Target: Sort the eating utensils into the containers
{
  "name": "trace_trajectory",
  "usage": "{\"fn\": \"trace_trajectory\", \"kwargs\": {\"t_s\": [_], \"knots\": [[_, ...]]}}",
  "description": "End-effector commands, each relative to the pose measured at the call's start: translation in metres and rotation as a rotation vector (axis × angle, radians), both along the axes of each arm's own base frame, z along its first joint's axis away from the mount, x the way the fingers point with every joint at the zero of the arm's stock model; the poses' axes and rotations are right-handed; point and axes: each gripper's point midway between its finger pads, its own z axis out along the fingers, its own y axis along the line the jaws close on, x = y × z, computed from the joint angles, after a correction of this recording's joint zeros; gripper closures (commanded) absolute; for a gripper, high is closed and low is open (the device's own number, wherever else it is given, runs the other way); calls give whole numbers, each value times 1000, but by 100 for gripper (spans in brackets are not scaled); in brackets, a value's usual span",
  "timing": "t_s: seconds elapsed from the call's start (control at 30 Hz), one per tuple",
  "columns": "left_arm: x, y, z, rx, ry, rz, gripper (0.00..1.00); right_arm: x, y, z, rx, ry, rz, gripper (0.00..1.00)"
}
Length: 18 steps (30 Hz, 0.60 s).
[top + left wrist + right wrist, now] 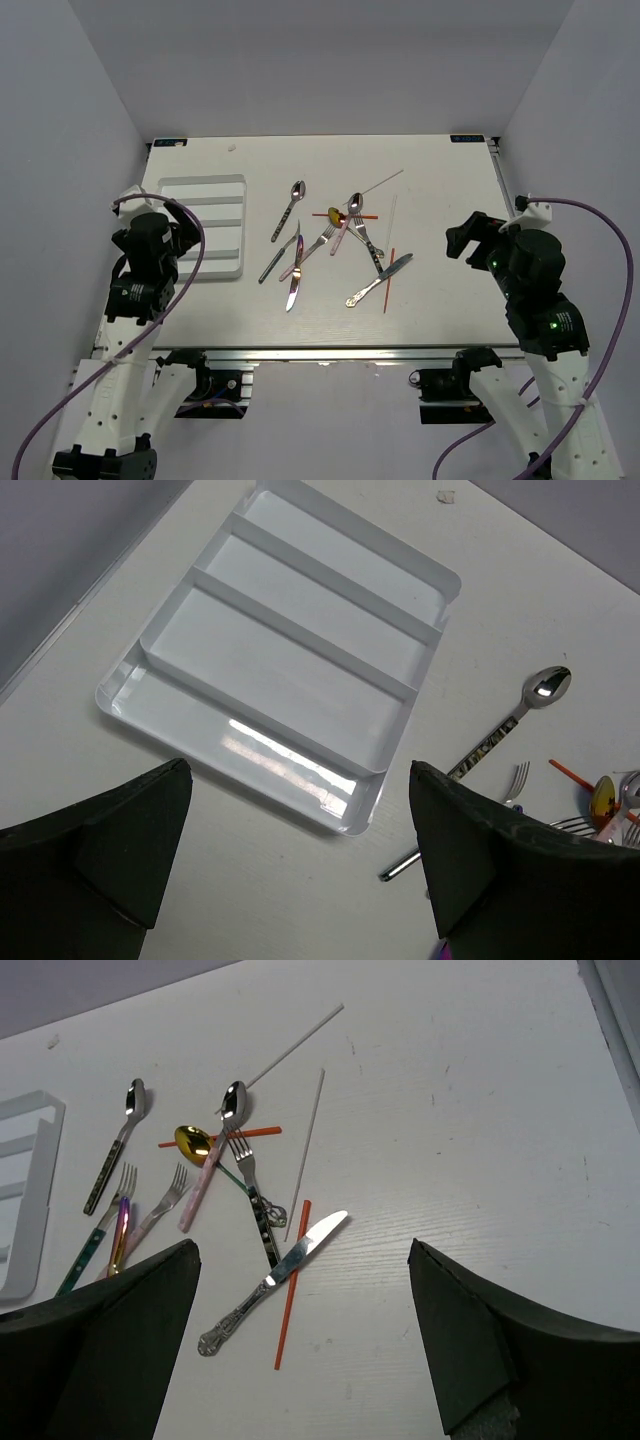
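The rainbow knife's far end is below, so next my left gripper will swing right in the top view and go down to it, clearing the pink-handled fork.
The eating utensils lie in a loose scatter mid-table: a dark-handled spoon point(292, 208), a gold-bowled spoon point(335, 214), forks, a silver knife point(380, 279) crossing a red stick point(389, 278), and a clear stick point(375, 183). To their left sits the white compartment tray point(236, 226), with nothing in it. My left gripper point(176, 236) hangs open at the tray's left side point(345, 820). My right gripper point(462, 240) is open to the right of the scatter. In the right wrist view, the knife point(285, 1270) and red stick point(291, 1285) lie ahead of its fingers.
The table's right rail point(505, 190) runs just beyond the right arm. White walls close in the table at the back and on both sides. A small speck point(445, 496) lies on the table behind the tray.
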Motion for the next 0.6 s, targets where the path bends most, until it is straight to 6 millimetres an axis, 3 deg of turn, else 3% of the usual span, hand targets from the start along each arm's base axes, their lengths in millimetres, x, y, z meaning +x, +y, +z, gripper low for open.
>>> {"fn": "trace_trajectory", "kwargs": {"t_s": [0.0, 0.33, 0.47, 0.57], "knots": [[-2, 3, 9, -7, -34, 19, 2, 5, 2, 13, 25, -63, 1, 11], [12, -27, -3, -66, 9, -138, 2, 7, 17, 9, 53, -65, 78, 11], [21, -34, -8, -71, 22, -173, 2, 8, 20, 0, 53, -41, 94, 11], [38, -56, -16, -113, 19, -224, 2, 12, 28, -14, 69, 7, 119, 11]]}}
